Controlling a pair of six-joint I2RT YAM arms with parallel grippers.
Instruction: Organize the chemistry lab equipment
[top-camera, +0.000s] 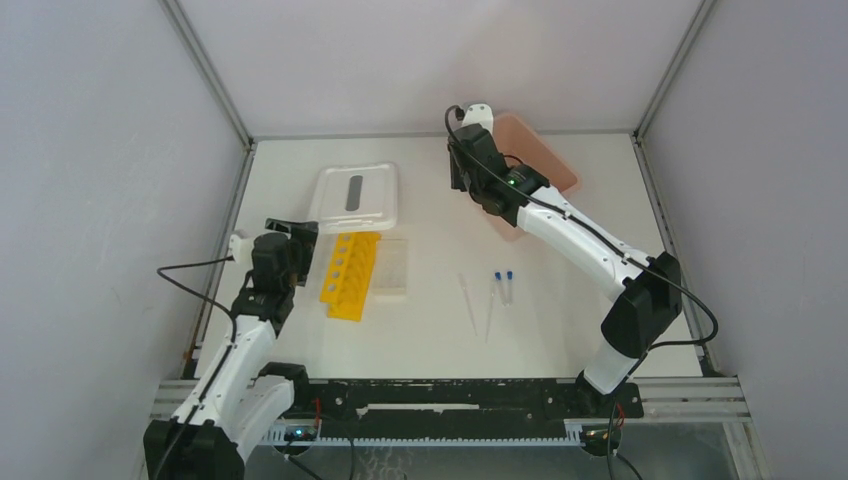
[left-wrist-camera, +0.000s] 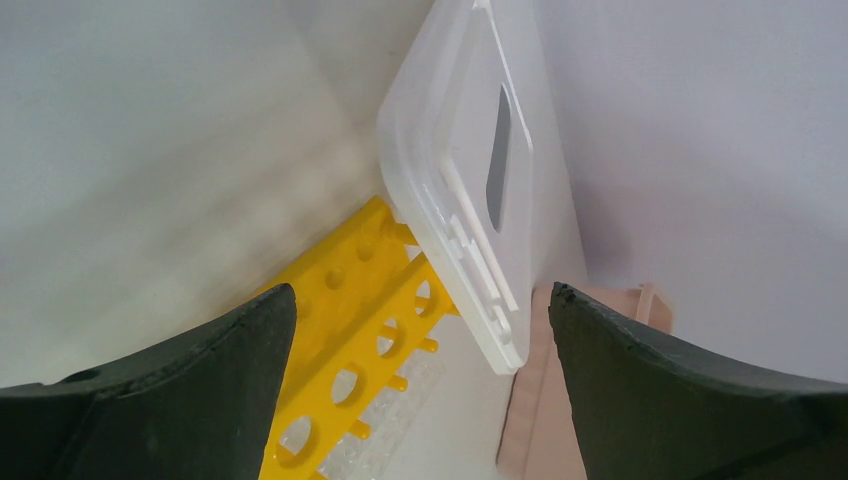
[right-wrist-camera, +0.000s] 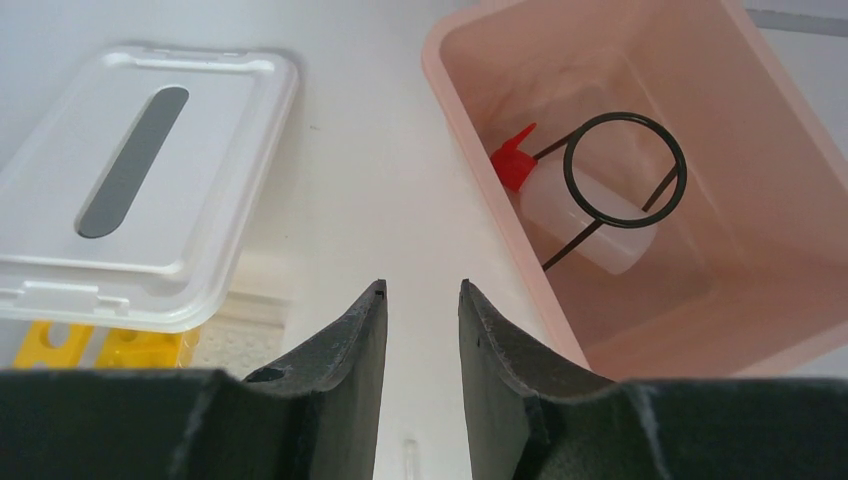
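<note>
I should next push my left gripper outward to the white lid that covers the far end of the rack, until the open fingers are on either side of its nearest corner (top-camera: 317, 218) (left-wrist-camera: 401, 165).
The yellow tube rack (top-camera: 350, 275) lies left of centre, its far end under the white lid (top-camera: 355, 197). The clear grid rack (top-camera: 392, 265) lies against its right side. Two blue-capped tubes (top-camera: 502, 287) and two thin droppers (top-camera: 478, 305) lie mid-table. The red-nozzled squeeze bottle (right-wrist-camera: 585, 215) lies inside the pink tub (right-wrist-camera: 470, 130), under a black wire ring (right-wrist-camera: 625, 170). My left gripper (top-camera: 293, 230) is wide open and empty, just left of the rack's far end (left-wrist-camera: 340, 330). My right gripper (right-wrist-camera: 422, 290) is slightly open and empty above bare table, left of the tub.
The pink tub (top-camera: 560, 160) stands at the back right, partly hidden by my right arm. The white lid (left-wrist-camera: 460, 200) with its grey slot lies at the back left. Grey walls close in the table on both sides and behind.
</note>
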